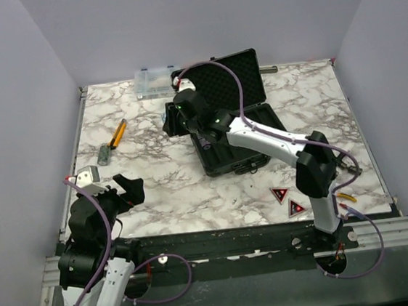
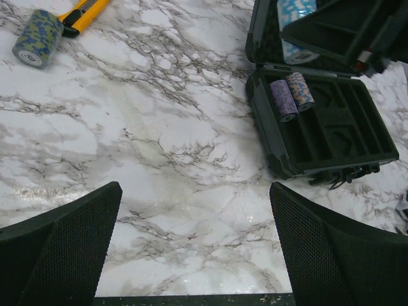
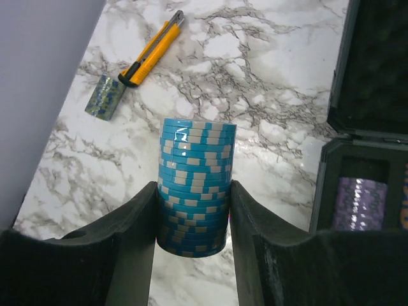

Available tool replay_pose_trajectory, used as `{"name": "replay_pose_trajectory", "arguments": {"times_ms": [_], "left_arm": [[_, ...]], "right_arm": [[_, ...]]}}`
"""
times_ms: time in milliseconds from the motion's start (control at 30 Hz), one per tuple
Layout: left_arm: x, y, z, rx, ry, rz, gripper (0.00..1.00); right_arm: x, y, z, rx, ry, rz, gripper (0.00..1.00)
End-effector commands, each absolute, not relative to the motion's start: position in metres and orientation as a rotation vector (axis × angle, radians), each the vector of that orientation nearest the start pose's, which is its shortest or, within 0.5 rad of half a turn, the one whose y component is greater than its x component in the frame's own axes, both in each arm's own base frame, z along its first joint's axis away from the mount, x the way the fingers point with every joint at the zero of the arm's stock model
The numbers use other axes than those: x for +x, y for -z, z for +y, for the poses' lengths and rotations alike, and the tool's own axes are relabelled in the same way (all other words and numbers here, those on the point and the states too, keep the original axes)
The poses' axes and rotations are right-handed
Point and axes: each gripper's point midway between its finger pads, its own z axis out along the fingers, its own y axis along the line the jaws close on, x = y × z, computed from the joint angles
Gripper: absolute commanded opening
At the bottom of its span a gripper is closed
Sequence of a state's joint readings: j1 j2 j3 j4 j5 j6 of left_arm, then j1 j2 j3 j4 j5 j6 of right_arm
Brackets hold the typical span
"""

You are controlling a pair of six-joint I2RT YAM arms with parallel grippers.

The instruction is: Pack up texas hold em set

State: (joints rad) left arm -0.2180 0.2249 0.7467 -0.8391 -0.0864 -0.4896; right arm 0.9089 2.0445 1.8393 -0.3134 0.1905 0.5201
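I will next move my right gripper back and down to release: the purple stack's empty near slot end (image 1: 211, 160) is below it, to the right in the top view.
The black briefcase (image 1: 236, 149) lies open in the middle of the table, lid (image 1: 233, 73) up at the back. A purple chip stack (image 2: 282, 99) and a second stack (image 2: 299, 89) lie in its slotted tray (image 2: 344, 137). My right gripper (image 3: 193, 191) is shut on a light blue chip stack (image 3: 196, 172), held above the marble just left of the case (image 1: 180, 115). A blue-green chip stack (image 1: 105, 154) lies on the table at the left. Two red-black triangles (image 1: 279, 194) (image 1: 296, 207) lie near the right arm's base. My left gripper (image 2: 194, 217) is open and empty at the front left.
An orange-handled utility knife (image 1: 118, 133) lies beside the blue-green stack. A small clear organiser box (image 1: 154, 81) stands at the back, left of the lid. Grey walls close in the table on three sides. The right arm reaches across the case's tray.
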Motion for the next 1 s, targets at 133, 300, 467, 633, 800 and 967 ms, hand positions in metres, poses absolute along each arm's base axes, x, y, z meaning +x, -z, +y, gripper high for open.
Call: {"name": "replay_pose_trajectory", "arguments": {"times_ms": [133, 300, 467, 633, 800, 967], "left_arm": [[0.174, -0.233, -0.034, -0.359, 0.378, 1.813, 0.98], [0.176, -0.226, -0.029, -0.380, 0.349, 1.820, 0.98], [0.176, -0.223, -0.024, -0.406, 0.326, 1.807, 0.98], [0.176, -0.221, -0.020, -0.423, 0.307, 1.808, 0.99], [0.176, -0.220, -0.018, -0.437, 0.295, 1.813, 0.98], [0.175, -0.219, -0.018, -0.441, 0.295, 1.813, 0.99]], "right_arm": [[0.335, -0.215, 0.408, -0.313, -0.633, 2.133, 0.03], [0.314, -0.199, 0.376, -0.275, -0.568, 2.214, 0.02], [0.300, -0.181, 0.358, -0.256, -0.519, 2.301, 0.01], [0.291, -0.166, 0.349, -0.264, -0.467, 2.370, 0.01], [0.291, -0.147, 0.345, -0.285, -0.391, 2.430, 0.01], [0.296, -0.131, 0.346, -0.315, -0.338, 2.453, 0.01]]}}
